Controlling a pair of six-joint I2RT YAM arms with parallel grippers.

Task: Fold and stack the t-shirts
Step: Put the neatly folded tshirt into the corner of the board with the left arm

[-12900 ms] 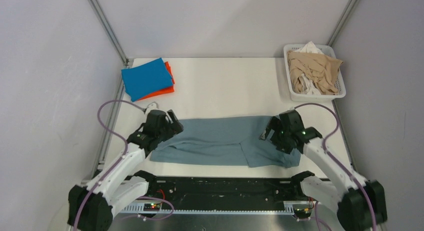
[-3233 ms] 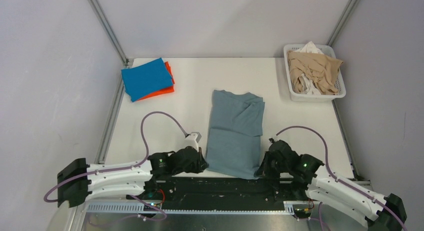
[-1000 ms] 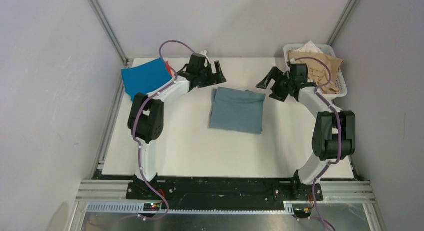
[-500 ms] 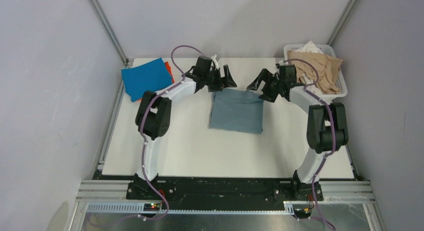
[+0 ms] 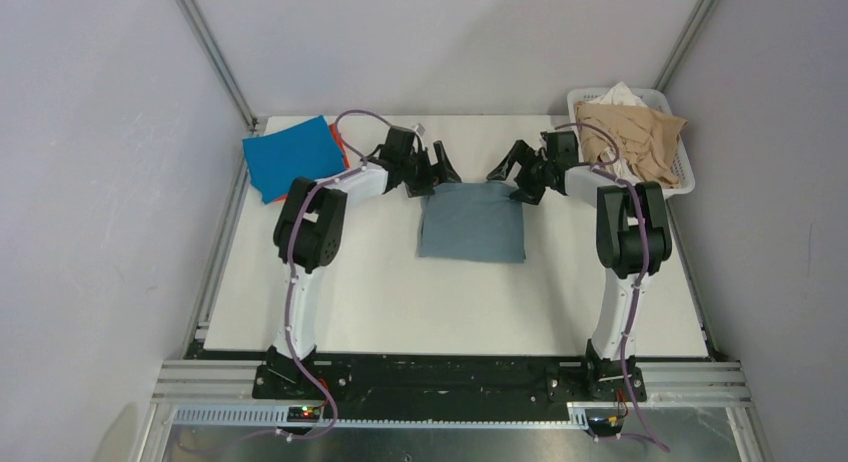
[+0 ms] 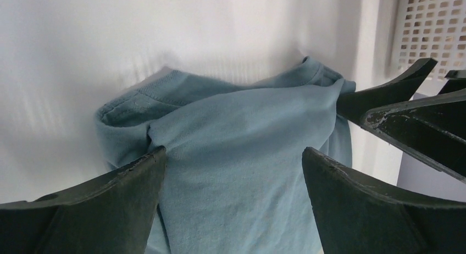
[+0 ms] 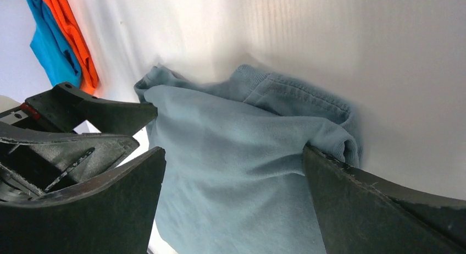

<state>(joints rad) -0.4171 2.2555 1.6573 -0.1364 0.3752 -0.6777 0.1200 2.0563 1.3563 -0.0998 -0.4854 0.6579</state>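
I need to pull my left gripper back, then put its fingers on both sides of the grey-blue t-shirt's side edge (image 5: 424, 206) (image 6: 109, 142) near its far corner, because that side of the t-shirt faces the blue stack.
The grey-blue t-shirt (image 5: 472, 222) lies folded into a small rectangle mid-table. My left gripper (image 5: 432, 170) is at its far left corner and my right gripper (image 5: 512, 172) at its far right corner. Both are open and low over the far edge. In the left wrist view the open jaws (image 6: 233, 151) straddle the shirt's (image 6: 242, 127) folded edge, with nothing pinched. The right wrist view shows the same: the gripper (image 7: 233, 152) is open over the cloth (image 7: 231, 133). A bright blue t-shirt (image 5: 292, 157) lies folded on an orange one (image 5: 322, 187) at the far left.
A white slatted basket (image 5: 682, 189) with beige and white garments (image 5: 630, 142) stands at the far right corner, just behind the right arm. The two grippers face each other closely across the shirt's far edge. Grey walls close in the table.
Over the last second both grippers came inward and down, from either side of the shirt's far end to its far corners. The shirt was folded smaller just before that.
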